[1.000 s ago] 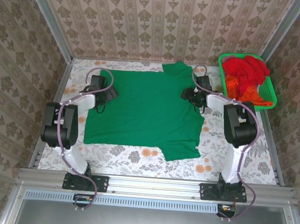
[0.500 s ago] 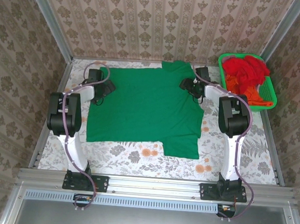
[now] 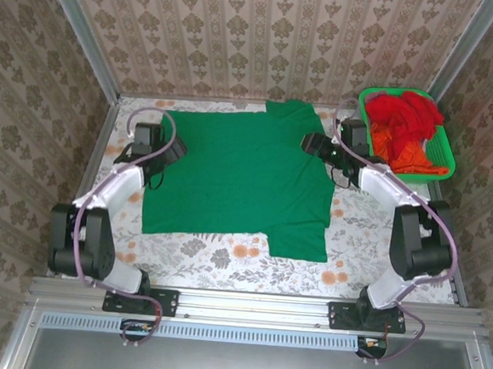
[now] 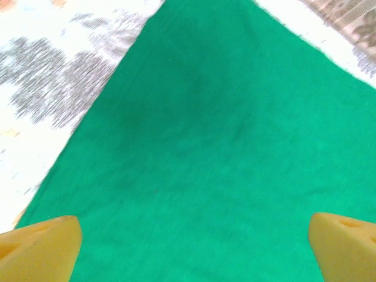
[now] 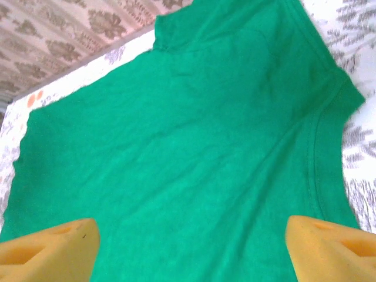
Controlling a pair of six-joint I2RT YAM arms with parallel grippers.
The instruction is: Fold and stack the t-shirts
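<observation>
The left gripper moves back toward my base and down onto the near corner of the green t-shirt's hem (image 3: 145, 229) next, because that corner lies flat and uncovered.
A dark green t-shirt (image 3: 238, 180) lies spread flat on the middle of the table, one sleeve toward the far wall and one toward the near edge. My left gripper (image 3: 168, 151) hovers over its left edge, open, with both yellow fingertips (image 4: 38, 247) wide apart above the cloth (image 4: 223, 147). My right gripper (image 3: 311, 143) hangs at the shirt's right side near the collar, open as well, with nothing between its fingertips (image 5: 332, 247); the shirt (image 5: 194, 147) lies below them. Red t-shirts (image 3: 401, 115) and an orange one (image 3: 411, 155) are heaped in the basket.
The bright green mesh basket (image 3: 443, 157) stands at the far right corner, close to my right arm. A floral tablecloth (image 3: 224, 255) covers the table, with bare room along the near edge. Patterned walls close in the left, far and right sides.
The green shirt has slid a little toward the far wall and been let go. My right jaws have spread wider. Both arms' elbows have swung outward and toward the near edge.
</observation>
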